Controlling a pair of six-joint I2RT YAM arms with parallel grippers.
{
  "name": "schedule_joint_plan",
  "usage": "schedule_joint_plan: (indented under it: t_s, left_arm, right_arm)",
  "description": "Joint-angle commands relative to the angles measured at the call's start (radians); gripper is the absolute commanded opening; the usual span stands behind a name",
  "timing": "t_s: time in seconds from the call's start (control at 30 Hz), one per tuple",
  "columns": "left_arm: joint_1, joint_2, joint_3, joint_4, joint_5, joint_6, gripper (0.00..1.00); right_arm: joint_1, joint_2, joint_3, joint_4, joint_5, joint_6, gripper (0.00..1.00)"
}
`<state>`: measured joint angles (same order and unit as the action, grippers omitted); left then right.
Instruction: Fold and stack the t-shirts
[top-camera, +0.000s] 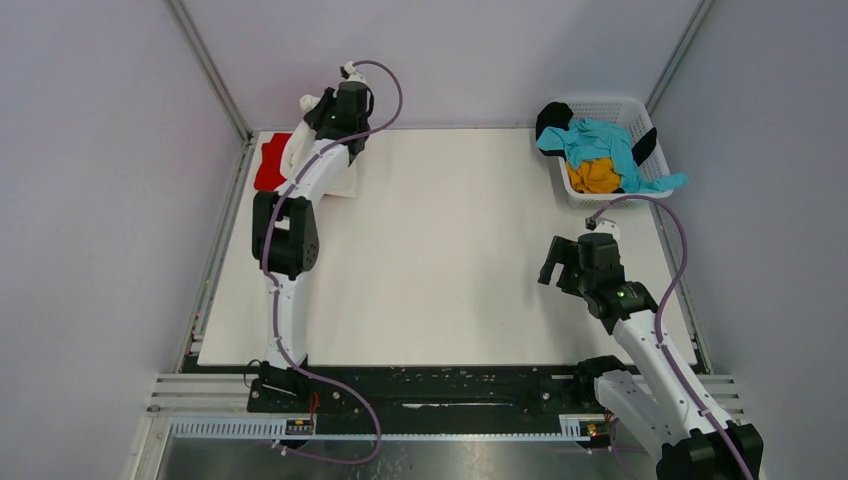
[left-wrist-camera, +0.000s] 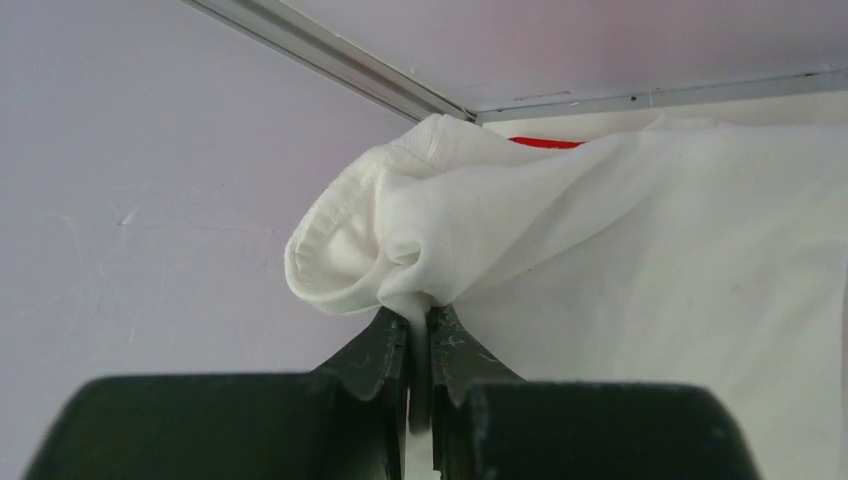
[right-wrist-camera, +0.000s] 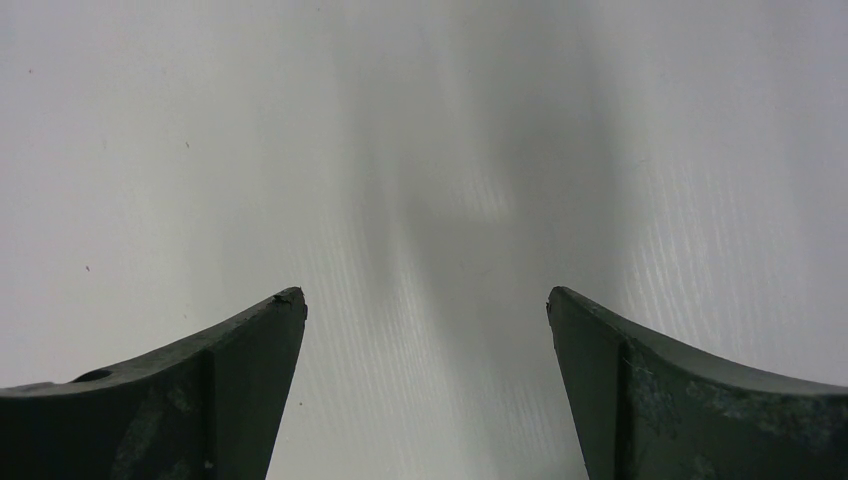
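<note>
The red t-shirt (top-camera: 268, 163) shows uncovered to the left in the top view. My left gripper will next move left in the top view, then down, over it and let go of the fold of the white t-shirt there.
My left gripper (top-camera: 318, 106) is at the table's far left corner, shut on a bunched edge of the white t-shirt (left-wrist-camera: 640, 230), which drapes to the right of the jaws. The white t-shirt (top-camera: 345, 180) lies over the red t-shirt (top-camera: 268, 163); a thin strip of the red t-shirt (left-wrist-camera: 545, 143) shows behind the white cloth. My right gripper (top-camera: 552, 268) is open and empty above the bare table (right-wrist-camera: 430, 180) at the right. Teal (top-camera: 600, 140), orange (top-camera: 594, 176) and black (top-camera: 551, 118) t-shirts lie heaped in the basket.
The white lattice basket (top-camera: 620, 106) stands at the table's far right corner. The grey enclosure walls and a metal frame rail (left-wrist-camera: 320, 55) stand close behind the left gripper. The white table top (top-camera: 440, 260) stretches between the arms.
</note>
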<state>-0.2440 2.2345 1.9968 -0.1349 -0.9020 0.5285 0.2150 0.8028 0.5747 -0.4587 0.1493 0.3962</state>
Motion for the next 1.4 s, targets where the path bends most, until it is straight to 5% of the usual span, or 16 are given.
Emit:
schedule_joint_plan:
  t_s: [0.0,0.37,0.67,1.1,1.37]
  left_arm:
    - [0.015,-0.066,0.044,0.091,0.039,0.065,0.0]
    - [0.1,-0.116,0.054,0.022,0.213,0.035,0.0]
    - [0.159,-0.011,0.131,0.017,0.277,-0.001,0.0]
    - [0.197,0.144,0.208,0.205,0.359,0.033,0.0]
    - [0.224,0.222,0.236,0.311,0.339,0.051,0.11]
  right_arm:
    - [-0.005,-0.014,0.009,0.003,0.047,-0.013,1.0]
    - [-0.004,-0.008,0.007,-0.032,0.039,-0.009,1.0]
    - [-0.005,0.02,0.018,-0.044,0.062,-0.02,1.0]
    - [-0.004,0.094,0.048,-0.045,0.06,-0.022,1.0]
    - [-0.004,0.114,0.06,-0.056,0.067,-0.024,1.0]
